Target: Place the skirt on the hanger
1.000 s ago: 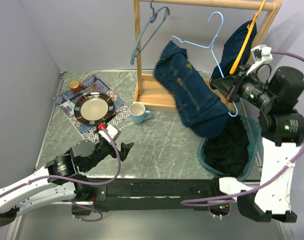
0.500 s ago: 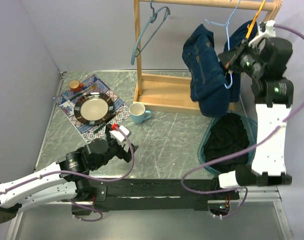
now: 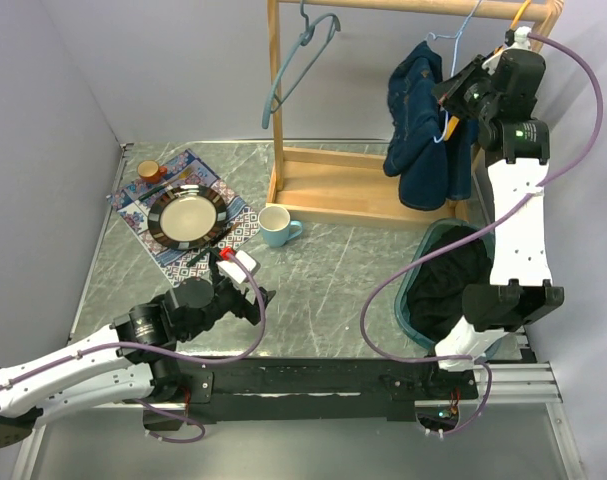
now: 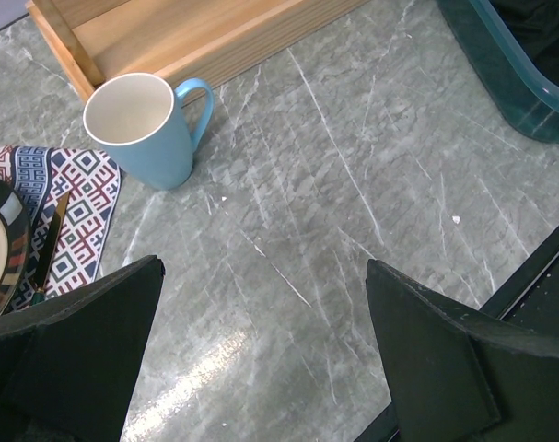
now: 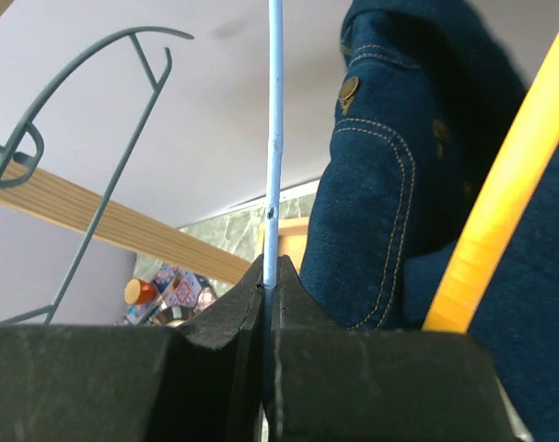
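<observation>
The denim skirt [image 3: 419, 130] hangs on the light blue hanger at the rack's bar, so the robot's right gripper will move slightly toward the teal hanger and let go of the light blue hanger's wire [image 3: 449, 84].
A dark blue denim skirt [image 3: 419, 130] hangs on a light blue wire hanger [image 3: 446, 40] at the right end of the wooden rack's rail [image 3: 423, 8]. My right gripper [image 3: 453, 95] is raised high beside the rail and is shut on the hanger's wire [image 5: 273, 147]; the denim [image 5: 417, 175] fills the right of the right wrist view. My left gripper [image 3: 255, 296] is open and empty, low over the grey table near the front; its fingers [image 4: 445, 359] frame bare tabletop.
A teal hanger [image 3: 295, 60] hangs at the rail's left and an orange hanger [image 3: 518, 20] at its right end. A blue mug [image 3: 275, 226] stands by the rack base [image 3: 333, 185]. A plate [image 3: 187, 214] lies on a patterned mat. A teal bin [image 3: 413, 300] holds dark clothes.
My right arm has carried the hanger with the skirt forward, bringing it to the rail. The skirt now hangs straight down. My left arm moved slightly to the right, then stayed still.
</observation>
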Robot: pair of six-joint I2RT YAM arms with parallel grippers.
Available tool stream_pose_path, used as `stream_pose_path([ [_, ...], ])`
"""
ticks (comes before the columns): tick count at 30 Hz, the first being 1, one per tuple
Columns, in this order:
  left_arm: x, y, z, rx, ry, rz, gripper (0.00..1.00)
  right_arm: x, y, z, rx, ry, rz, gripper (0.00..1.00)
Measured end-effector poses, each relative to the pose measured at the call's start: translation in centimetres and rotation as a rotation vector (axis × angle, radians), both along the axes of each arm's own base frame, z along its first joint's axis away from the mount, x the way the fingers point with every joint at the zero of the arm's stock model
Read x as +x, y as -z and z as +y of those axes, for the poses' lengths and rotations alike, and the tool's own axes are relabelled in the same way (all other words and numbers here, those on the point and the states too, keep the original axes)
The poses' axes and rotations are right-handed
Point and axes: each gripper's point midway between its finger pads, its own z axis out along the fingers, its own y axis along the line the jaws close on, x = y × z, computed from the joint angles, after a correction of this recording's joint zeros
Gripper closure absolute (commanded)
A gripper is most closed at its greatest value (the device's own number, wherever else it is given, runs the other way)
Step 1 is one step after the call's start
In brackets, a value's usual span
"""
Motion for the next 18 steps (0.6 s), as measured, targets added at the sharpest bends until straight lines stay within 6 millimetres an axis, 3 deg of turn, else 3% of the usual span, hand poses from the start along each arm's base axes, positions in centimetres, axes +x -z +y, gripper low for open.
stream_pose_path([
  [6, 0.0, 0.0, 0.0, 0.002, -0.001, 0.000, 0.03, 0.4, 1.0, 0.4, 0.032, -0.011, -0.005, 0.98],
  [9, 0.1, 0.1, 0.0, 0.002, -0.003, 0.001, 0.03, 0.4, 2.8, 0.8, 0.050, -0.031, 0.023, 0.87],
  [10, 0.1, 0.0, 0.0, 0.002, -0.003, 0.000, 0.03, 0.4, 3.2, 1.0, 0.056, -0.039, 0.023, 0.78],
  [14, 0.1, 0.0, 0.0, 0.001, -0.002, 0.000, 0.03, 0.4, 3.2, 1.5, 0.071, -0.067, -0.002, 0.75],
  [18, 0.0, -0.1, 0.1, -0.002, -0.002, -0.001, 0.03, 0.1, 2.6, 1.9, 0.072, -0.093, -0.031, 0.49],
])
